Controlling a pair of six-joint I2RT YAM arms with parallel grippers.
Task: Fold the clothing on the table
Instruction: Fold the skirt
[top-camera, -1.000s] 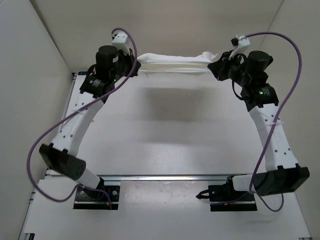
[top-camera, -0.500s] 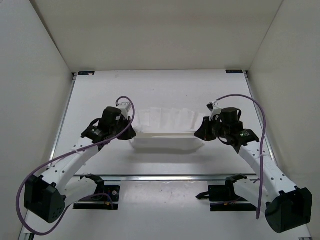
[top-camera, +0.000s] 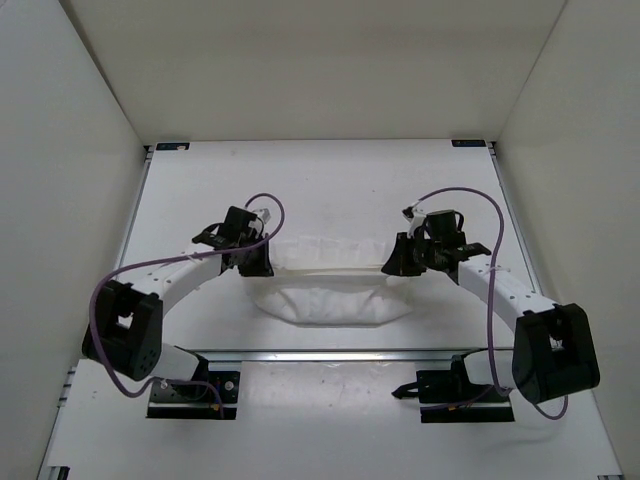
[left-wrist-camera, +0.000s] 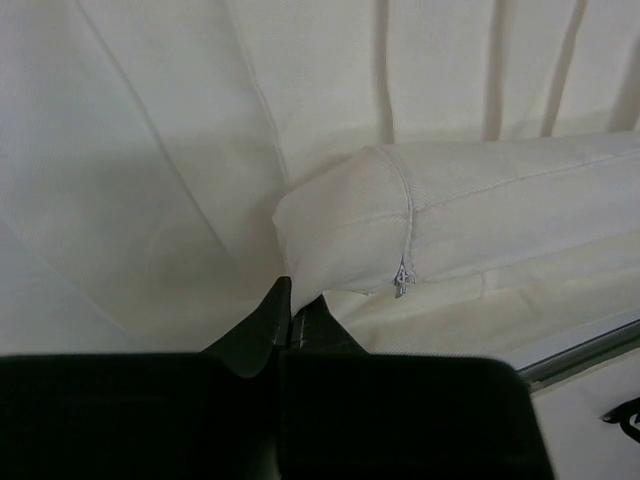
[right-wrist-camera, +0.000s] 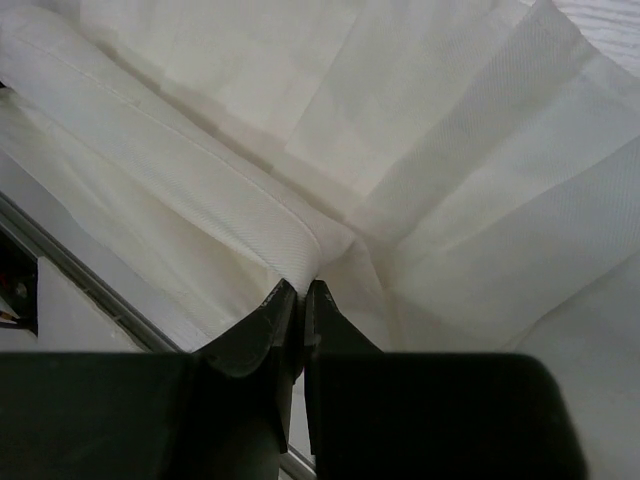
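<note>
My left gripper carries the held corner outward next and releases it over the pleated strip (top-camera: 293, 250) (left-wrist-camera: 440, 75), which lies outward of the gripper, still uncovered by the fold.
The clothing (top-camera: 330, 285), a thin white pleated garment, lies spread on the table (top-camera: 330, 190) between the two arms. My left gripper (top-camera: 262, 262) is shut on its left corner, where a hemmed edge (left-wrist-camera: 420, 220) with a small zipper pull (left-wrist-camera: 402, 281) shows in the left wrist view. My right gripper (top-camera: 392, 262) is shut on the right corner; in the right wrist view the folded seam (right-wrist-camera: 250, 225) runs straight into the closed jaws. Both grippers (left-wrist-camera: 292, 312) (right-wrist-camera: 300, 300) sit low over the table, with the near part of the clothing bulging toward the front edge.
White enclosure walls (top-camera: 80, 130) stand at left, right and back. The aluminium frame rail (top-camera: 330, 354) crosses just in front of the clothing, with the arm bases (top-camera: 195, 390) (top-camera: 465, 385) beyond it. Purple cables (top-camera: 150, 265) loop over both arms.
Both arms have come down and toward the front, carrying the clothing from high at the back to the table. Its lower part now lies spread on the surface.
</note>
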